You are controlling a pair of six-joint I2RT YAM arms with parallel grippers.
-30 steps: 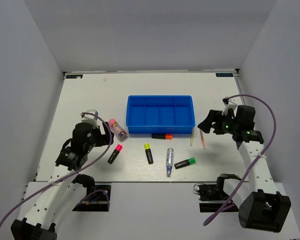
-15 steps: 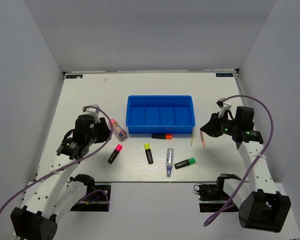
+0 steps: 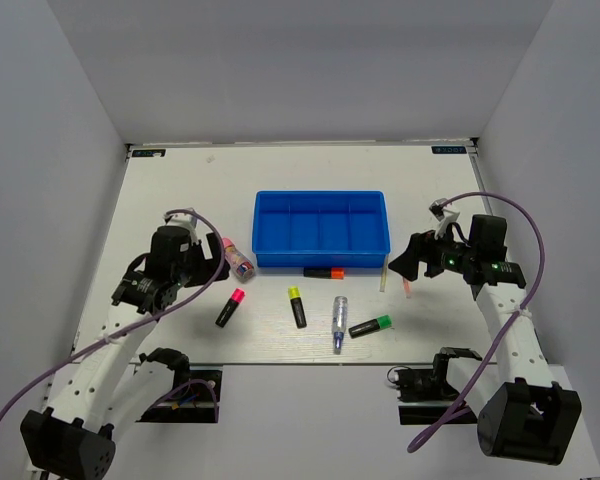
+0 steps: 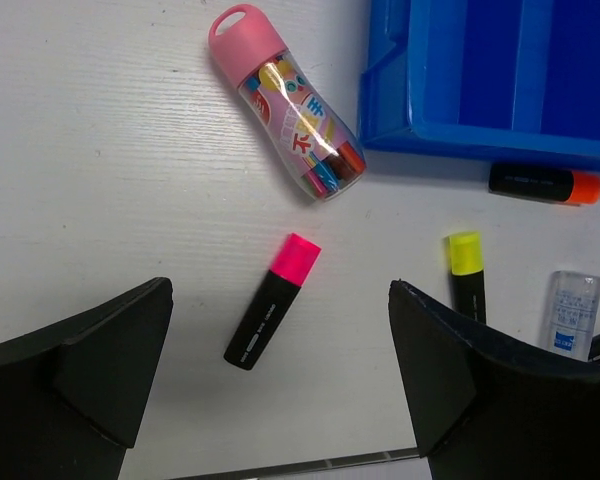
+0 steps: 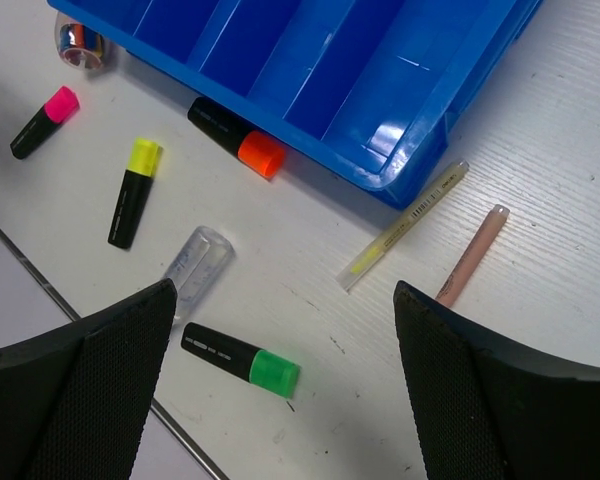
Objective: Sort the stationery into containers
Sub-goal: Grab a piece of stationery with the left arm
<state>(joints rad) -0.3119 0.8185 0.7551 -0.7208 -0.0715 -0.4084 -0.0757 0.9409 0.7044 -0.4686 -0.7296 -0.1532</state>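
I will bring my left gripper outward and down, turning in line with the slanted tube, onto its pink cap (image 3: 228, 243), since that end is clear of the tray (image 3: 320, 196).
The blue tray (image 3: 320, 196) holds nothing in its compartments. In front of it lie the orange (image 3: 325, 272), yellow (image 3: 297, 306), pink (image 3: 230, 307) and green (image 3: 371, 326) highlighters, a clear pen (image 3: 338, 323) and a pale-yellow stick (image 3: 383, 275). A pink-capped tube (image 3: 236, 258) lies by the tray's left end. My left gripper (image 4: 280, 292) hangs open above the pink highlighter (image 4: 272, 315), touching nothing. My right gripper (image 5: 285, 290) is open and empty above the green highlighter (image 5: 240, 359). The pink stick (image 5: 472, 255) lies beside the pale-yellow stick (image 5: 405, 225).
Grey walls close in the white table (image 3: 180, 190) on three sides. A metal strip (image 5: 110, 360) marks its near edge, just in front of the green highlighter and the clear pen (image 5: 195, 262). The tray's near right corner (image 5: 392, 185) stands close to the pale-yellow stick.
The left wrist has swung slightly toward the far side. The right gripper has drifted a little left, over the pink stick. No stationery has moved.
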